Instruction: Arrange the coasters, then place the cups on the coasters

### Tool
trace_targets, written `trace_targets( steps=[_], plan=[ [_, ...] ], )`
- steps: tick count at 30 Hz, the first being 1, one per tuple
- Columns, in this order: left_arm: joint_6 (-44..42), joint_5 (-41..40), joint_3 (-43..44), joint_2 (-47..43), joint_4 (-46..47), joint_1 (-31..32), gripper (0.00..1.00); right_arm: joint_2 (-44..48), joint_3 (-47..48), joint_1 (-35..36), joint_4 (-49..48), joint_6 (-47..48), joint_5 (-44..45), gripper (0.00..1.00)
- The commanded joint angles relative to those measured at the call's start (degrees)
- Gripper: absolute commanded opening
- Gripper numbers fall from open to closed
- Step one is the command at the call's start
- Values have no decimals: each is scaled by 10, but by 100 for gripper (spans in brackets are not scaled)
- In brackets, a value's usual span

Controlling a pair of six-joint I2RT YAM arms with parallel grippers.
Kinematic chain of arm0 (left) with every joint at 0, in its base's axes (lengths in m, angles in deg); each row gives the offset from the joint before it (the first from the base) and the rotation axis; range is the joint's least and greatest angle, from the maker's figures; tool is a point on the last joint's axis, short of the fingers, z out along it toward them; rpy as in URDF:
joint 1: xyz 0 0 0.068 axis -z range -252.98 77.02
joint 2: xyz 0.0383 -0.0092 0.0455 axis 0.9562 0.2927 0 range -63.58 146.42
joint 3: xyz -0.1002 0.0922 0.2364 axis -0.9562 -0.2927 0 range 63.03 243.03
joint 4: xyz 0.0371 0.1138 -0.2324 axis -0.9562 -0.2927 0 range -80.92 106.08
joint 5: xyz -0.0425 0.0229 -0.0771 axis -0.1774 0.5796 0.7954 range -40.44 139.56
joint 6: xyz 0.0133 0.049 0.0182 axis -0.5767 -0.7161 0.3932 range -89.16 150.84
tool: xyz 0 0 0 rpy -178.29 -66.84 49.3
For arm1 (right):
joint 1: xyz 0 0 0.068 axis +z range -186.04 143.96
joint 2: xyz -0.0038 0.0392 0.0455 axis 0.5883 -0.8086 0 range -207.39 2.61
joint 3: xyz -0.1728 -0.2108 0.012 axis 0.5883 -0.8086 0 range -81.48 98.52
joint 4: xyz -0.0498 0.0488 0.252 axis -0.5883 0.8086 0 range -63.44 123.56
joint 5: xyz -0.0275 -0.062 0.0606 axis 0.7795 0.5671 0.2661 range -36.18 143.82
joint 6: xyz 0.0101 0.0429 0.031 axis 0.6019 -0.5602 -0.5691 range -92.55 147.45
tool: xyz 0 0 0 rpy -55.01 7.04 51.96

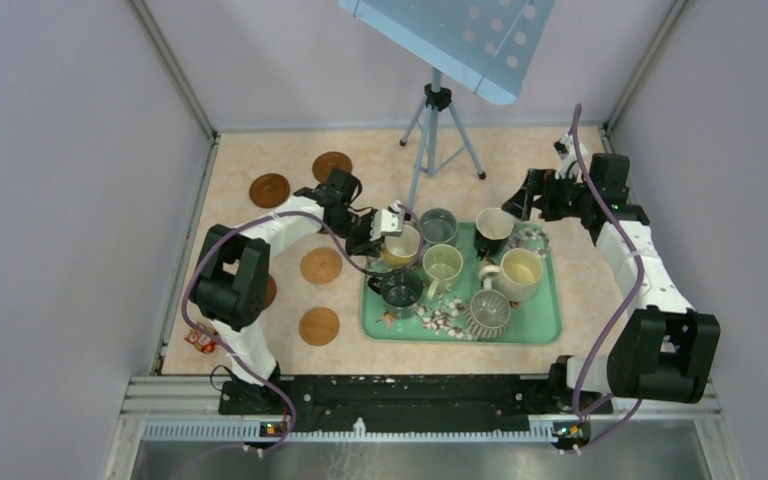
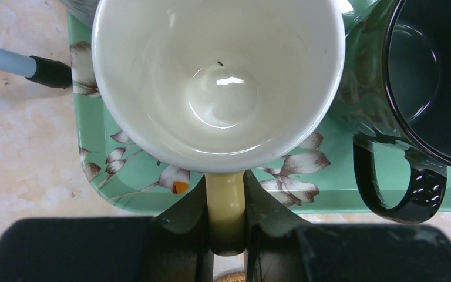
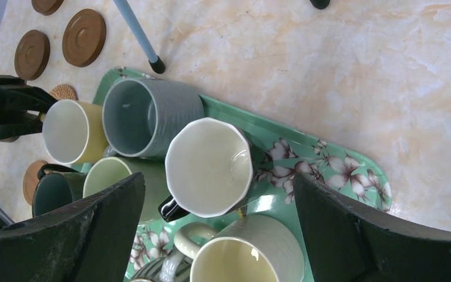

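Note:
The left gripper lifts the yellow cup (image 1: 401, 246) off the tray and carries it outward next. It then lowers and releases the cup on the empty, farthest brown coaster (image 1: 332, 164), which lies outward.
My left gripper (image 1: 391, 222) (image 2: 225, 194) is shut on the pale yellow handle (image 2: 226, 202) of the yellow cup (image 1: 401, 246) (image 2: 218, 76), which stands at the left edge of the green floral tray (image 1: 545, 322) (image 2: 147, 197). The dark green cup (image 2: 434, 76) (image 1: 400, 290) is beside it. The grey (image 1: 438, 226), pale green (image 1: 442, 266), black (image 1: 493, 229), cream (image 1: 519, 273) and ribbed grey (image 1: 488, 313) cups also stand on the tray. My right gripper (image 1: 516, 201) (image 3: 216, 176) hangs open above the black cup (image 3: 208, 167), touching nothing. Several brown coasters (image 1: 270, 189) (image 1: 321, 265) (image 3: 84, 36) lie on the table left of the tray.
A tripod (image 1: 438, 128) holding a blue perforated board (image 1: 460, 35) stands behind the tray; one foot (image 2: 50, 71) (image 3: 157, 63) rests near the tray's far left corner. A small orange item (image 1: 200, 340) lies by the left arm's base. Walls enclose the table on three sides.

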Motion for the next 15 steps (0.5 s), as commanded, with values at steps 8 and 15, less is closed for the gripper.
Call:
trace_targets(
  steps=[8, 15],
  plan=[
    [102, 75, -10, -76, 33, -43, 0, 11, 18, -2, -10, 14, -9, 95],
    [168, 187, -30, -111, 65, -135, 0, 11, 17, -1, -11, 13, -12, 95]
  ],
)
